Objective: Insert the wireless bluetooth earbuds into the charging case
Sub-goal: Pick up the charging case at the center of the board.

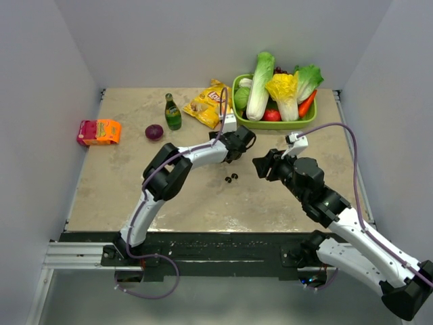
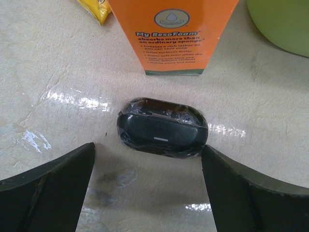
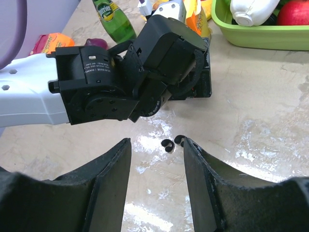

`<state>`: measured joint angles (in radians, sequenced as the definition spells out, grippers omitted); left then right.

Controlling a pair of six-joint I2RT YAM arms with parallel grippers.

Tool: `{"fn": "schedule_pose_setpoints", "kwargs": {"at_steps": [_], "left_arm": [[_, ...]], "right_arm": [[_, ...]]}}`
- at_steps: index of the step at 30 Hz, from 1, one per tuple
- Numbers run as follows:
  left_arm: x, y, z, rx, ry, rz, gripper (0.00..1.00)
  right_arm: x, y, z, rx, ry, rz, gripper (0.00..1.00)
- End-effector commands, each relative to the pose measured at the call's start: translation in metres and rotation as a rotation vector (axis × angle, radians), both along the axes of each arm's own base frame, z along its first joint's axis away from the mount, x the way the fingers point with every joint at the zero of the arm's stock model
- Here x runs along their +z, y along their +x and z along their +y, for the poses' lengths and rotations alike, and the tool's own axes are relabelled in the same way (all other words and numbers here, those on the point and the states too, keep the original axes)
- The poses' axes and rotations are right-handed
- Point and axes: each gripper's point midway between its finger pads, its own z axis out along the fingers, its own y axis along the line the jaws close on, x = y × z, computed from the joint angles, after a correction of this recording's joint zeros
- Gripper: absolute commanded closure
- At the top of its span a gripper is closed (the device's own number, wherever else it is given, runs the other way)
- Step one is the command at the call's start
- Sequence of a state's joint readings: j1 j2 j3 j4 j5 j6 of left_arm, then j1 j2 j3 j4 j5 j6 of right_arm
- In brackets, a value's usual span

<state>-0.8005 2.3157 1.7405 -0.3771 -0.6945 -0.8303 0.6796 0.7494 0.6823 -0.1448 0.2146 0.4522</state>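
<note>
I will ease my left gripper outward next until its fingers straddle the case's ends, then close, as the charging case (image 2: 162, 127) is just beyond my fingers, nearer one.
Two black earbuds (image 1: 231, 178) lie close together on the table; in the right wrist view they sit just beyond my fingertips, one (image 3: 167, 145) in the gap, the other (image 3: 179, 140) seeming to touch the right finger's tip. No white earbuds show. The black charging case (image 2: 162, 127), closed and wrapped in clear film, lies just in front of my open left gripper (image 2: 147, 147), its ends level with the fingertips. In the top view the left gripper (image 1: 240, 145) hides the case. My right gripper (image 1: 260, 164) is open and empty (image 3: 157, 140), high over the table.
An orange box (image 2: 171, 34) stands right behind the case. A green basket (image 1: 273, 124) of vegetables sits at the back right, a yellow chip bag (image 1: 206, 105), a green bottle (image 1: 172, 112), a purple onion (image 1: 154, 132) and an orange-pink pack (image 1: 99, 132) to the left.
</note>
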Motion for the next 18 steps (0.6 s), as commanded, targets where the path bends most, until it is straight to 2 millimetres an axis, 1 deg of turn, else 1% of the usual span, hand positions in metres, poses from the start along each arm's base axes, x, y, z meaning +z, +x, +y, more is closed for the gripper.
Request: {"fn": "schedule_pose_setpoints", "kwargs": {"at_steps": [1, 5, 11, 18], "left_arm": [[-0.044, -0.017, 0.017, 0.005, 0.087, 0.119, 0.06], [-0.041, -0.012, 0.011, -0.046, 0.096, 0.106, 0.06], [-0.035, -0.004, 0.003, -0.097, 0.093, 0.084, 0.02], [-0.039, 0.005, 0.007, -0.083, 0.08, 0.099, 0.03]], "right_arm": [[0.021, -0.001, 0.001, 0.006, 0.037, -0.044, 0.49], [0.021, -0.002, 0.0, 0.005, 0.038, -0.043, 0.49], [0.021, -0.002, 0.0, 0.002, 0.041, -0.045, 0.48], [0.023, -0.002, 0.001, 0.006, 0.047, -0.044, 0.48]]}}
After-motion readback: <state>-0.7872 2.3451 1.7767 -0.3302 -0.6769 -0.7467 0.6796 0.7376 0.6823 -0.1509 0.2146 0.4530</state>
